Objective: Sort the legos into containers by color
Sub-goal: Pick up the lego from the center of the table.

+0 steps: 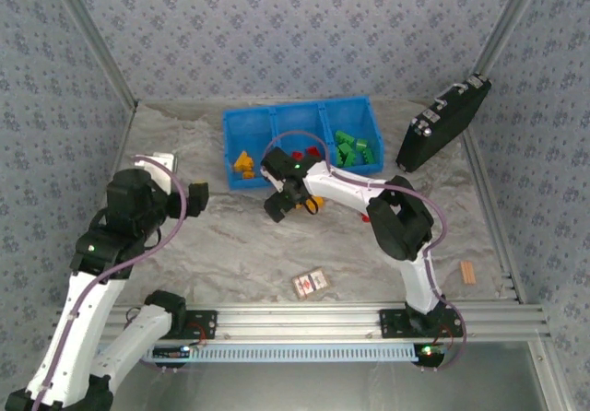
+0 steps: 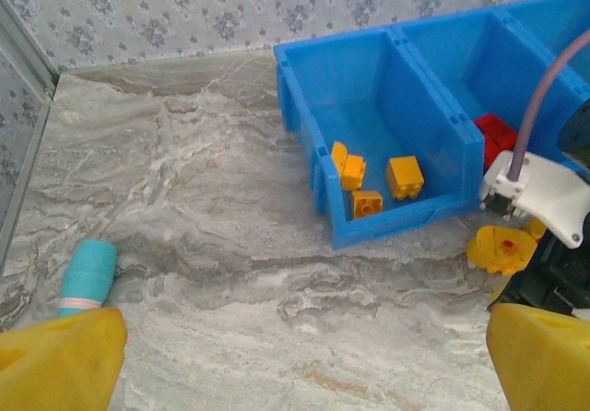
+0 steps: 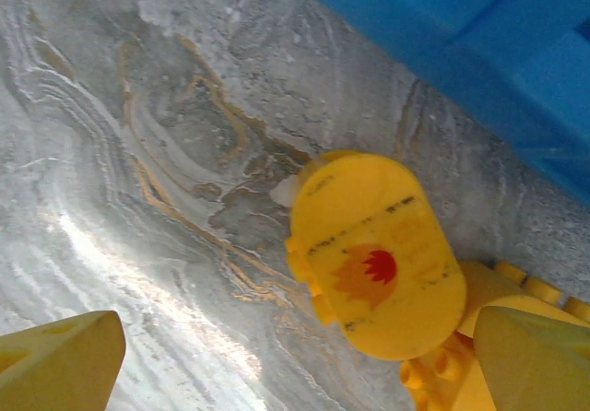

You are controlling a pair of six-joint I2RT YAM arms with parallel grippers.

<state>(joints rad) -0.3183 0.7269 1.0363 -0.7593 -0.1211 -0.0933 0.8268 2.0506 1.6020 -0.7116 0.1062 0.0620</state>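
The right gripper will next lower and shift toward the studded brick [image 3: 438, 369] so that its fingers go on both sides of the rounded yellow lego [image 3: 378, 254], as that piece lies below the gripper, nearer one finger.
The blue container [image 1: 277, 116] stands at the back, with yellow legos [image 1: 243, 163] in its left compartment, red legos [image 1: 314, 152] in the middle and green legos [image 1: 355, 148] on the right. My right gripper [image 1: 293, 204] hangs open just in front of the bin. Between its fingers, close to the right finger [image 3: 535, 360], a rounded yellow lego [image 3: 378, 254] with a flame print lies on the table, and a studded yellow brick [image 3: 438, 369] lies against it. My left gripper [image 2: 300, 365] is open over bare table, left of the bin [image 2: 406, 217].
A black device [image 1: 442, 123] leans at the back right. A red-and-white card box [image 1: 311, 283] lies near the front edge and a small tan block [image 1: 467, 272] sits at the right. A teal cylinder [image 2: 88, 277] lies by my left finger. A red piece [image 1: 366, 217] sits under my right arm.
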